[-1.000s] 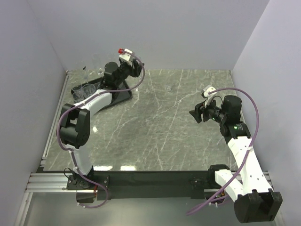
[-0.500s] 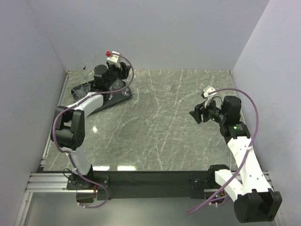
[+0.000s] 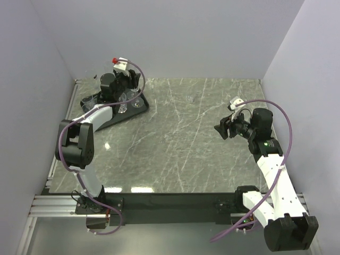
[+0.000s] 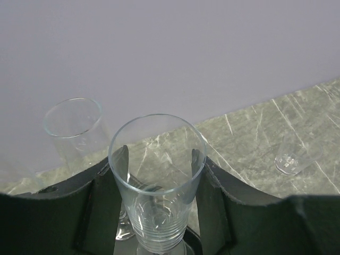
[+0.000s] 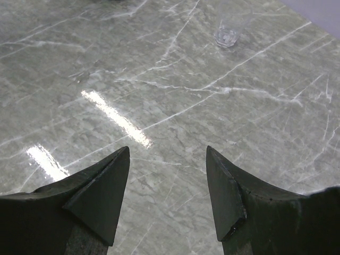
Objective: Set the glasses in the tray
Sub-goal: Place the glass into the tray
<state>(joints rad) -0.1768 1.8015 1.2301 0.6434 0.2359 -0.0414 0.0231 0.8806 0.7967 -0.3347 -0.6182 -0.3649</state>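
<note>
I will next move my left gripper down toward the tray's far corner (image 4: 192, 242) beside the other stemmed glass and let go of the stemmed glass (image 4: 158, 186) it holds, because the held glass's base hangs low over the tray's bottom.
The black tray (image 3: 141, 110) lies at the far left of the table with several clear glasses (image 3: 91, 101) standing on it. My left gripper (image 3: 127, 95) is over the tray and is shut on a clear ribbed stemmed glass, one finger on each side, with the base low over the tray's shiny floor. A taller glass (image 4: 73, 123) stands just behind it. One small glass (image 3: 190, 98) stands alone on the marble; it shows in the left wrist view (image 4: 289, 160) and the right wrist view (image 5: 228, 29). My right gripper (image 3: 223, 129) is open and empty, well away from that glass.
The grey back wall rises right behind the tray, and the left wall (image 3: 32, 95) is close beside it. The marble table (image 3: 180, 149) stretches between the two arms. A black strip (image 3: 170, 201) runs along the near edge.
My left gripper has swung left with the stemmed glass in it, from beyond the tray's right end to over that end. The right arm has not moved.
</note>
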